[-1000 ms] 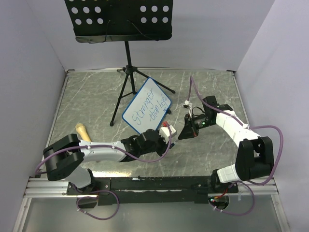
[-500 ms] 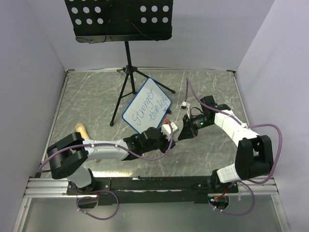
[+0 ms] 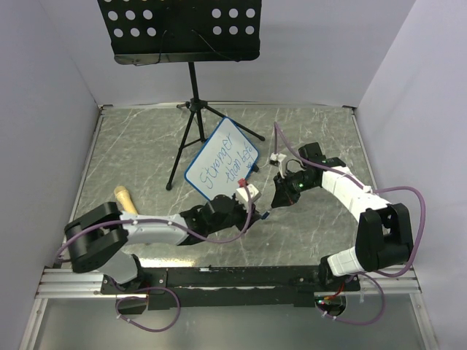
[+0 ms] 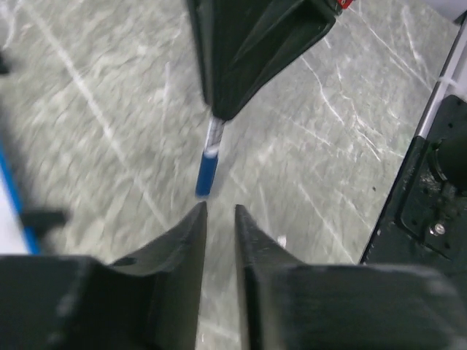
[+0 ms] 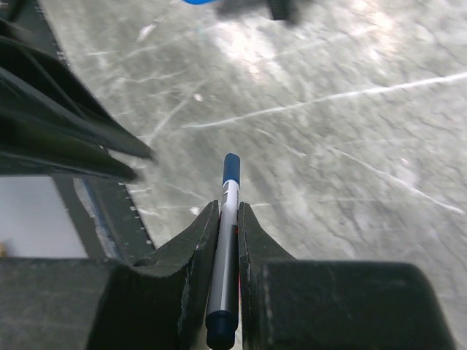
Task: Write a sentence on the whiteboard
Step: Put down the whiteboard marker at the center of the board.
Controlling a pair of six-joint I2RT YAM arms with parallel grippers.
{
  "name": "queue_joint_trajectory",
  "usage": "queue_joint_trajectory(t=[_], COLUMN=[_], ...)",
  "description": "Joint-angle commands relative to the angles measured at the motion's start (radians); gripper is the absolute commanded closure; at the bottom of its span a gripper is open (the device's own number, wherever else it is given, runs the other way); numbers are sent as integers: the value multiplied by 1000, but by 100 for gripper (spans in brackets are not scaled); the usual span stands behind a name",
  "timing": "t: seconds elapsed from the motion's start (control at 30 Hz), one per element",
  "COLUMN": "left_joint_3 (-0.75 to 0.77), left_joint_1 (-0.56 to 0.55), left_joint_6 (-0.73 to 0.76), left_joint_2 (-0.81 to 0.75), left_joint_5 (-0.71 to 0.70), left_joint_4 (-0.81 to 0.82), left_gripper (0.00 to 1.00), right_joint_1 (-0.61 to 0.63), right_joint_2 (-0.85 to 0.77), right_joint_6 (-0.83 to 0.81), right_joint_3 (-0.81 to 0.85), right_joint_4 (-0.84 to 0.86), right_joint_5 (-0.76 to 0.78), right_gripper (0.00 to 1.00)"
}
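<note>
My right gripper should go outward and down to let go of the capped marker on the bare tabletop, because I have the sentence [image 3: 228,165] written now.
The whiteboard [image 3: 222,160] leans tilted at mid table, its blue frame edge [image 4: 11,191] at the left of the left wrist view. The sentence [image 3: 228,165] runs across it in two slanted blue lines. My right gripper [image 5: 228,206] is shut on a marker [image 5: 226,255], whose blue cap [image 5: 231,167] sticks out past the fingertips. In the top view that gripper [image 3: 278,197] hangs just right of the board's lower corner. My left gripper [image 4: 219,208] faces the cap end [image 4: 207,175] from a short distance, jaws slightly open, nothing between them. From above, the left gripper [image 3: 255,211] sits below the board.
A black perforated music-stand tray [image 3: 179,29] on a tripod [image 3: 191,120] stands behind the board. A tan wooden piece [image 3: 125,200] lies at the left beside the left arm. White walls close the table on three sides.
The left jaws have parted a little and drawn back off the marker's cap end. The right gripper has shifted slightly down and left, still holding the marker.
</note>
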Motion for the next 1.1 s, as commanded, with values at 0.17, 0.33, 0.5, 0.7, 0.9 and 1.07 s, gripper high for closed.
queue_joint_trajectory(t=[0.17, 0.33, 0.5, 0.7, 0.9, 1.07], left_joint_3=[-169, -226, -275, -304, -327, -327], left_joint_1=[1, 1, 3, 3, 3, 3], left_joint_6=[-77, -103, -147, -203, -242, -244], left_joint_2=[-386, -630, -796, -957, -1039, -1053], left_joint_5=[-206, -318, -407, -435, -430, -424], left_joint_4=[-111, -216, -311, -392, -424, -437], left_gripper=[47, 20, 1, 3, 3, 3], right_joint_1=[53, 117, 196, 271, 282, 283], right_joint_2=[-53, -105, -145, -166, -147, -96], right_joint_6=[-14, -40, -61, -78, -80, -75], right_joint_3=[1, -36, -56, -119, -157, -177], right_joint_4=[53, 68, 74, 106, 132, 149], right_joint_5=[234, 390, 530, 599, 610, 601], right_gripper=[100, 100, 100, 100, 100, 100])
